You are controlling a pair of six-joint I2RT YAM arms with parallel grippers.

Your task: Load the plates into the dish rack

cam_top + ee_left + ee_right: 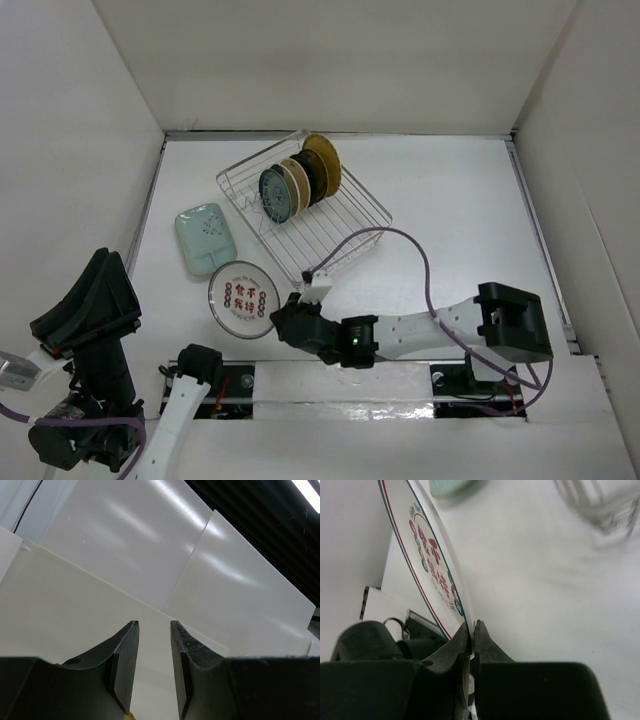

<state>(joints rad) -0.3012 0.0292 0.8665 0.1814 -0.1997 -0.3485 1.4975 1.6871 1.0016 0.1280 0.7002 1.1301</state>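
Observation:
My right gripper carries the white plate outward over the rack [340, 232] to the free slot [254, 203] beside the teal patterned plate next and releases it there.
The silver wire dish rack [340, 232] sits at the table's middle back. Several plates stand in it: teal patterned [274, 194], cream-gold [296, 184], black [315, 174] and tan [326, 160]. My right gripper [280, 322] is shut on the rim of the white plate with red characters [241, 299], near the table's front; the plate fills the upper left of the right wrist view [425, 555], pinched between the fingertips. A pale green rounded-rectangular plate [205, 237] lies left of the rack. My left gripper [154, 625] is open and empty, pointing at the enclosure wall.
White enclosure walls surround the table on three sides. The left arm [90, 350] is folded back at the front left, off the table. A purple cable [420, 270] loops over the table right of the rack.

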